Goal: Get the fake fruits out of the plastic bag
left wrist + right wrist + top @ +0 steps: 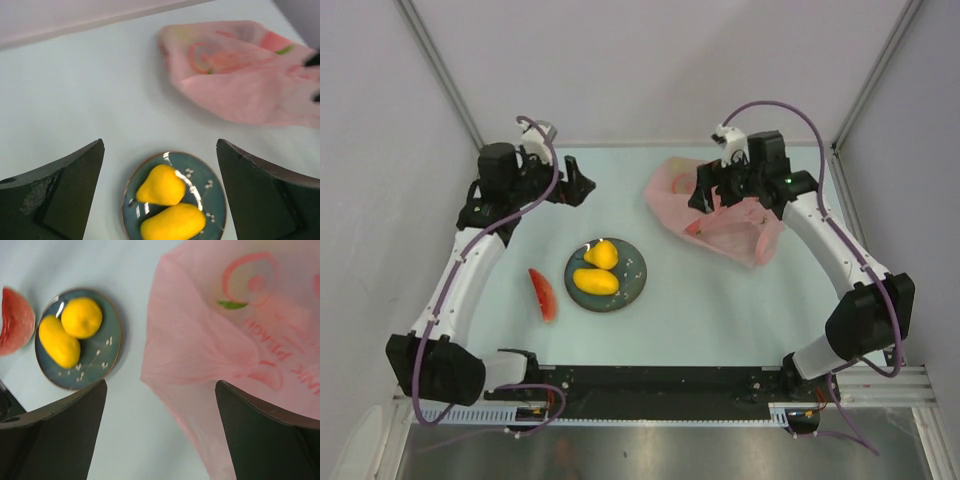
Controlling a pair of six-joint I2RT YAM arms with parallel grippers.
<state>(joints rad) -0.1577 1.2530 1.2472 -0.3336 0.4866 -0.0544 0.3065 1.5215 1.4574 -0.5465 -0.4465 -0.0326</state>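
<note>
The watermelon slice is still off the plate [630, 275] and lies below and back from the left gripper, so the gripper should draw back and lower onto the slice's middle [543, 295].
Two yellow fake fruits [597, 270] [161, 185] [81, 317] lie on a dark blue plate [630, 275] [212, 200] [102, 352]. A red watermelon slice [542, 293] [15, 320] rests on the table left of the plate. The pink plastic bag [750, 240] [240, 75] [225, 340] lies crumpled at the back right, and I cannot make out what is inside it. My right gripper [712, 200] [161, 385] hovers open above the bag's left edge, holding nothing. My left gripper [582, 186] [160, 150] is open and empty at the back left, facing the plate.
Grey walls with metal corner posts [440, 70] close in the back and both sides of the table. The arm bases sit on a black rail [660, 380] at the near edge.
</note>
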